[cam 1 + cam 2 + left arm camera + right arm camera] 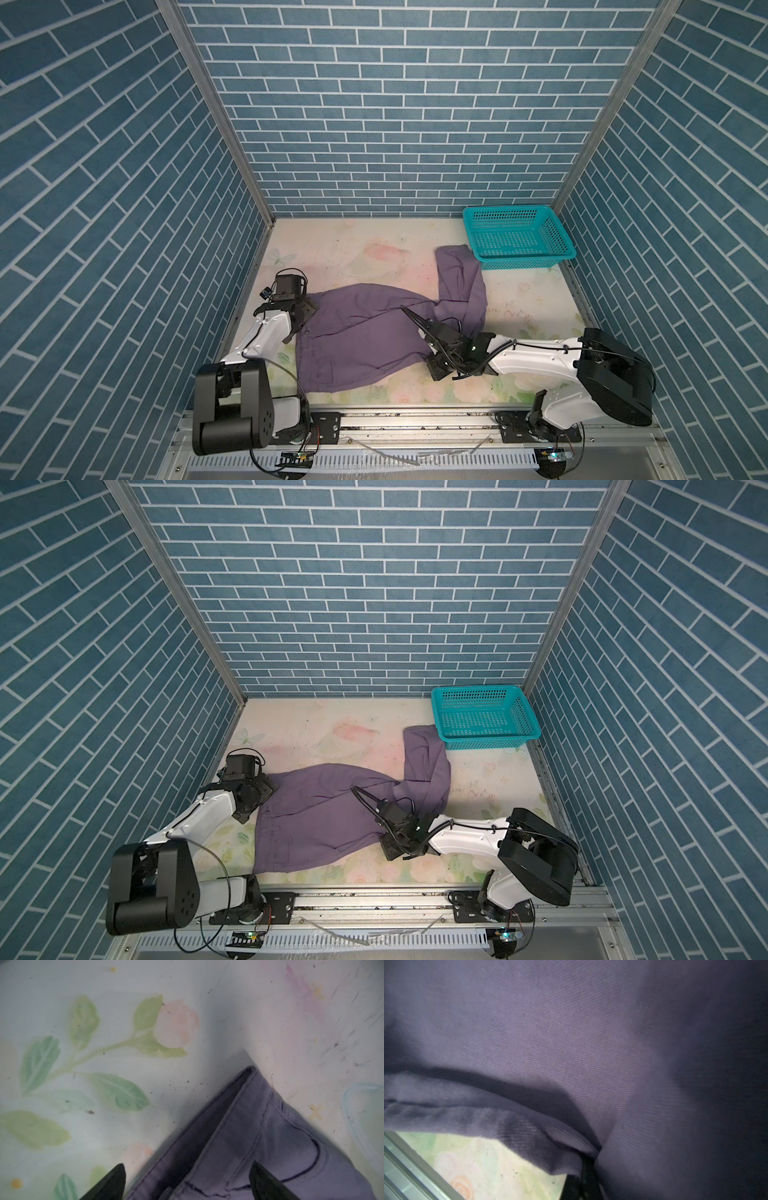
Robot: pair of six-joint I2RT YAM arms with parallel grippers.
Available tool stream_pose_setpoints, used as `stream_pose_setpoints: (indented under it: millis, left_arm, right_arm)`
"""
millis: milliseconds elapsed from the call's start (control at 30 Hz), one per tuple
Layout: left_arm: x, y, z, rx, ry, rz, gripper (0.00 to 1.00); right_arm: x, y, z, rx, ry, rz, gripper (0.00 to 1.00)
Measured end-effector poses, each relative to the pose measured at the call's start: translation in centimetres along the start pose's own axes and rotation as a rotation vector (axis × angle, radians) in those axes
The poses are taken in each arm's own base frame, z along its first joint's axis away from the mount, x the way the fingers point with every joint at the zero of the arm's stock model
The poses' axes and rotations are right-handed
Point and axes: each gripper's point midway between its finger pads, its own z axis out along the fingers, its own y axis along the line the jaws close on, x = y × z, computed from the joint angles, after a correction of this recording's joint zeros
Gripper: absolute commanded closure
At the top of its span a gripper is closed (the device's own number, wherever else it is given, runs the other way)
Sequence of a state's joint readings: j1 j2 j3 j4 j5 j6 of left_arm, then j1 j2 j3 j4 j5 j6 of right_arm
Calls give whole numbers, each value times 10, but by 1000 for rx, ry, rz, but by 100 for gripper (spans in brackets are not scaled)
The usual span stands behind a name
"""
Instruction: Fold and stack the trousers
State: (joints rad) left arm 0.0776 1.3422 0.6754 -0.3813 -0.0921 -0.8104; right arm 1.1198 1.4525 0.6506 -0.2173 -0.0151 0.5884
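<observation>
The trousers (361, 332) lie close to the bar, so the robot's right gripper should next move outward from that bar, drag the fold of the trousers toward the middle of the table and let go of it.
The purple trousers (361, 332) (324, 812) lie spread across the floral table, waistband to the left. One leg bends away toward the far right, and its end touches the teal basket. My left gripper (305, 316) (259, 793) hovers open over the far-left waistband corner. In the left wrist view its black fingertips (257, 1169) straddle that corner of the trousers (259, 1136) without pinching it; the left gripper (188, 1164) holds nothing. My right gripper (430, 355) (384, 835) (587, 1167) is shut on a fold of the trousers (571, 1043) at their near right edge.
A teal plastic basket (528, 261) (490, 741) stands empty in the far right corner. Blue brick walls close in the left, right and back. A metal rail (415, 419) runs along the front edge. Bare floral table (353, 257) lies beyond the trousers.
</observation>
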Motion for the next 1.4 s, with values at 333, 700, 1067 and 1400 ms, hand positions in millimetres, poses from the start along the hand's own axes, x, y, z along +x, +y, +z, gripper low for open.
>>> stream_pose_setpoints:
  millis: [333, 700, 1067, 1400]
  left_arm:
    - [-7, -32, 36, 1, 16, 49, 63]
    - [-42, -63, 40, -7, -22, 55, 100]
    - [-156, -91, 21, -22, -184, -21, 43]
    - [-153, -74, -1, -63, -197, -27, 12]
  right_arm:
    - [3, -17, -9, 38, -18, 70, 100]
    - [-16, -35, -18, 43, -60, 169, 100]
    - [-80, 25, -11, -35, -113, 89, 92]
    - [-77, 40, -9, -66, -62, 22, 46]
